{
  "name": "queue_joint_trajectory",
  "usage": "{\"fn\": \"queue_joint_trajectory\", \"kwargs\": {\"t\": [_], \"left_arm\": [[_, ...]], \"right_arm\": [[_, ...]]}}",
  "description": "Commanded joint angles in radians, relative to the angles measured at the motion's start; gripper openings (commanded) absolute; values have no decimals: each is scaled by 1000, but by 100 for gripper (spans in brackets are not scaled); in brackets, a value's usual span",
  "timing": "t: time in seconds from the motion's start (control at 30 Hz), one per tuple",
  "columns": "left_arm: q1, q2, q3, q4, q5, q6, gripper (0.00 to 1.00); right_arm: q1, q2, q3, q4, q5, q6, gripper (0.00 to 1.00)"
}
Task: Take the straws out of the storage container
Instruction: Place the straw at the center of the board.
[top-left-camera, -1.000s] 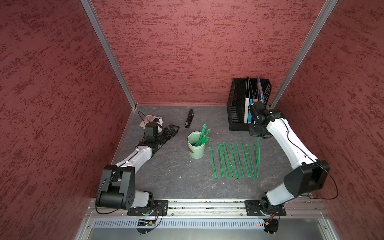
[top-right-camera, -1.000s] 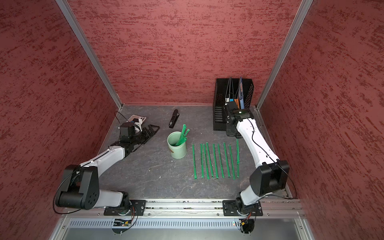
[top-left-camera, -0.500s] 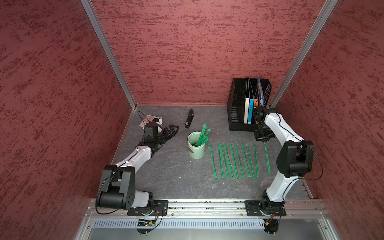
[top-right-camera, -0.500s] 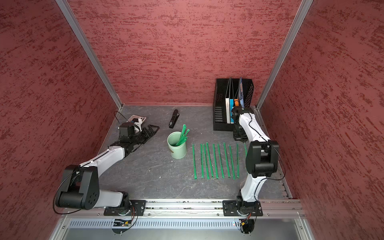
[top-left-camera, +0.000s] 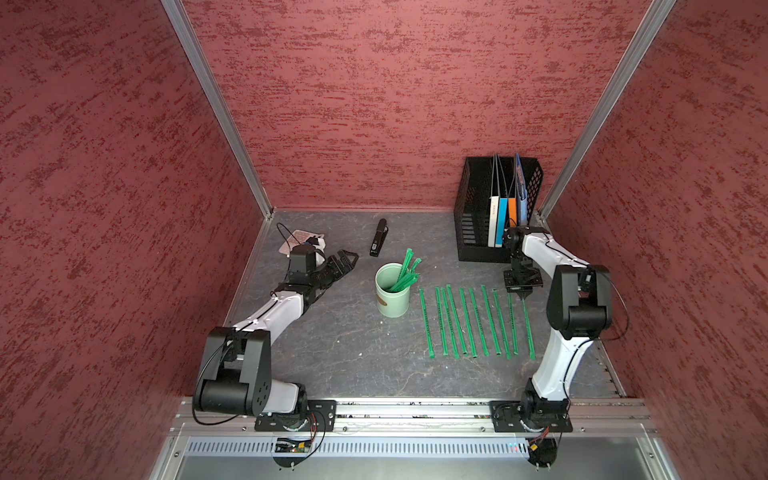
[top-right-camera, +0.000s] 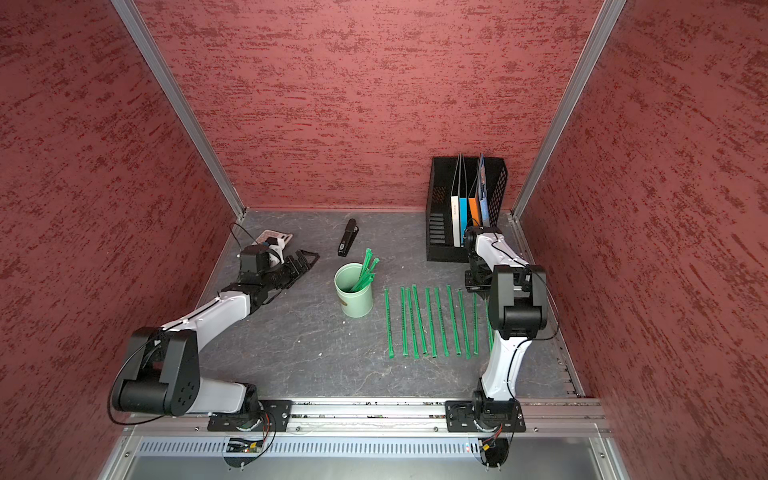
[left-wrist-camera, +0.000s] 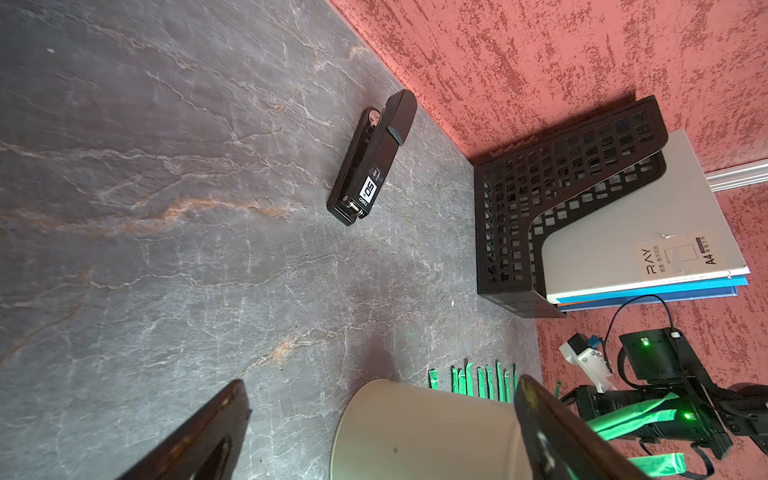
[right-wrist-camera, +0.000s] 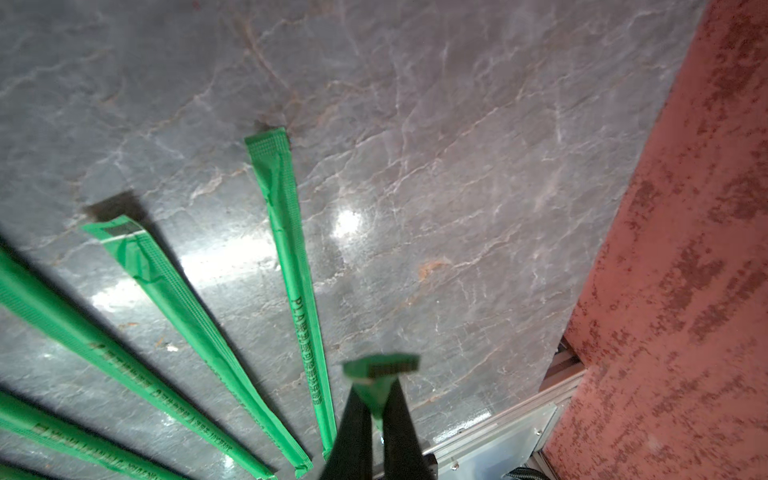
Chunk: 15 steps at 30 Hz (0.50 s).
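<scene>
I need to bring my right gripper down next to the bare part of the tabletop beside the row's last straw and release the straw, because its far end still hangs above the tabletop.
The storage container, a pale mint cup, stands mid-table with a few green straws leaning out of it. Several more straws lie in a row to its right. My right gripper points down at the row's right end, shut on the far tip of one straw, which runs toward the front edge. My left gripper lies low and open to the left of the cup, apart from it.
A black stapler lies behind the cup. A black mesh file rack with folders stands at the back right, just behind my right wrist. A small pale object sits in the back left corner. Red walls close in three sides.
My right arm has shifted a little toward the front edge at the row's right end, bringing the held straw down beside the rightmost one. The left arm has not moved.
</scene>
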<state>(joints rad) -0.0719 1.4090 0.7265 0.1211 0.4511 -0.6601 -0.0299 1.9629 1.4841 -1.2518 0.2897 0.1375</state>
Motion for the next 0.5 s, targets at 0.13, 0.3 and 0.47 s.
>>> {"fn": "queue_joint_trajectory", "kwargs": {"t": [0.13,0.3,0.47], "left_arm": [[4,8,12,-4,-2,26,100],[5,8,20,-18,-3,35,100],[6,13,26,-23,-5,38,100]], "right_arm": [[-35,41,-16,71,-30,11,6],[-46,71,2,87,-29,2,10],[-47,93,25,94,-24,-2,10]]}}
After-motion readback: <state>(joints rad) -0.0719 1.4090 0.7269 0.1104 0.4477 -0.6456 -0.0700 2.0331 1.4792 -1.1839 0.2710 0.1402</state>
